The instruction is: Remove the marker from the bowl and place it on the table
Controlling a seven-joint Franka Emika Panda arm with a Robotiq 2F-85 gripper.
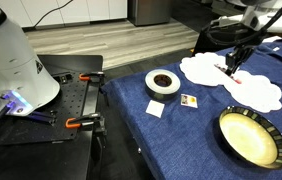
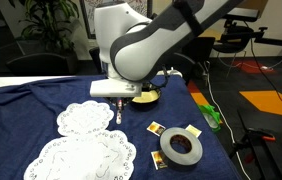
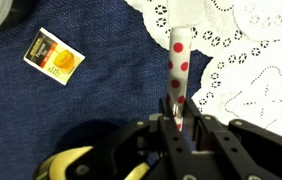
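Note:
My gripper moves down next, shifts slightly toward the small card and sets the marker onto the blue cloth [image 1: 216,93] [image 3: 155,82] beside the doily, because that part lies clear.
My gripper [image 1: 233,64] is shut on the marker [image 3: 178,68], a whitish pen with red dots that sticks out from between the fingers. In the wrist view the gripper [image 3: 177,112] holds it over the dark blue table [image 3: 91,100], with its tip at the edge of a white doily [image 3: 251,60]. In an exterior view the gripper [image 2: 119,108] hangs low over the doily, in front of the bowl [image 2: 147,99]. The bowl [image 1: 253,136], with a dark rim and a cream-yellow inside, stands apart on the table [image 1: 171,135] and looks empty.
A grey tape ring with a dark centre [image 1: 162,83] [image 2: 181,147] and small cards [image 1: 189,100] [image 3: 53,55] lie on the table. Two white doilies [image 2: 81,158] cover part of the table. A black workbench with orange clamps [image 1: 76,100] stands beside the table.

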